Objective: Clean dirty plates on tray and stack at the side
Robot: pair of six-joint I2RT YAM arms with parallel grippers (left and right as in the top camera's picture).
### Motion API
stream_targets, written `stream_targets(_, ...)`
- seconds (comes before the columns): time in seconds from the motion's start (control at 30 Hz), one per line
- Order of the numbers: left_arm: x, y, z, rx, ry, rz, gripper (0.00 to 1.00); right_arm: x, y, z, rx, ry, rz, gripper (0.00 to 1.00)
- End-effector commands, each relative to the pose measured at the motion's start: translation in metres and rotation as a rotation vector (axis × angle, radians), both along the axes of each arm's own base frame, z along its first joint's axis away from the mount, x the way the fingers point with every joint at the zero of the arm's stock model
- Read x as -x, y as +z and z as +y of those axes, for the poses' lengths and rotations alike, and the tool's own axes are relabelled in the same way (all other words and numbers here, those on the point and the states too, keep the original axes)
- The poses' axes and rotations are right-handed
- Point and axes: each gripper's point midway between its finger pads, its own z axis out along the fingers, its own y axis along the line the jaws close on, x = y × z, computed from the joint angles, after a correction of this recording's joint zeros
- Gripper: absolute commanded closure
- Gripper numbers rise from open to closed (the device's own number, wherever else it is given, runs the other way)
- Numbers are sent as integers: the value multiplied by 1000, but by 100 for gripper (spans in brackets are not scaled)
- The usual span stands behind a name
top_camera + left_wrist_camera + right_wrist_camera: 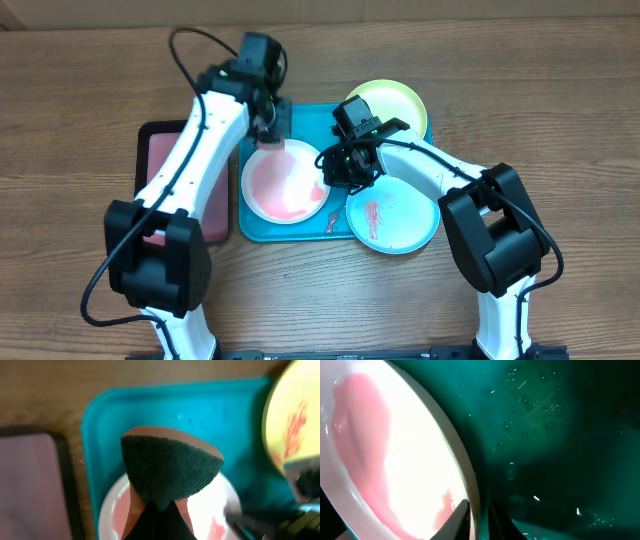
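I need to lift and tilt the white plate [284,181] with my right gripper, then lower it onto its spot on the turquoise tray and let go, because there are still pink-red smears inside it.
The white plate [284,181] with pink-red smears lies on the turquoise tray [308,114]. My left gripper [268,127] is shut on a sponge [170,467], dark green on top and pink beneath, held over the plate's far edge. My right gripper [333,170] is shut on the white plate's right rim [470,490], one finger inside and one outside. The yellow-green plate [395,102] rests on the tray's far right corner. The pale mint-blue plate [394,217] with red smears lies at the tray's near right, partly off it.
A smaller black-rimmed tray [163,150] with a pinkish inside sits left of the turquoise tray, under my left arm. Bare wooden table surrounds both trays.
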Motion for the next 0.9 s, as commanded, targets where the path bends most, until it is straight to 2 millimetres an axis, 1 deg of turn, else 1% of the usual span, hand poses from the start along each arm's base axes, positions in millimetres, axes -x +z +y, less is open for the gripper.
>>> stream_targets(0.0,-12,10,20,9,127,-28,96,4,-3,4,17,12,-8,88)
stream_targets(0.03,-12,10,26,13,151,-23,96,4,-4,3,29,5,-12,96)
stream_targets(0.13,-12,7,37,23,188,-5,96,2,-6,1,67,-17,-29,96)
stream_targets(0.2,-10,5,39,29,192,8,96,-1,-5,-1,87,-23,-46,96)
stream_targets(0.23,-9,4,39,30,190,15,96,-3,-1,-1,91,-25,-51,96)
stream_targets(0.27,-6,3,40,26,190,27,96,-9,12,-2,93,-33,-69,96)
stream_targets(0.33,-4,2,40,24,190,34,96,-17,31,-8,118,-51,-107,96)
stream_targets(0.43,-4,1,40,23,190,36,96,-28,67,-25,193,-89,-201,96)
stream_targets(0.53,-4,1,40,24,190,35,96,-31,101,-44,284,-128,-302,96)
stream_targets(0.6,-4,1,40,24,190,35,96,-29,119,-54,338,-146,-357,96)
stream_targets(0.63,-4,1,39,26,189,37,96,-27,126,-58,368,-152,-381,96)
stream_targets(0.7,-3,1,37,37,186,40,96,-24,134,-68,434,-166,-413,96)
stream_targets(0.8,-1,1,33,63,184,52,96,-20,138,-81,539,-205,-445,96)
stream_targets(0.87,-1,0,32,65,183,55,96,-17,142,-85,602,-213,-483,96)
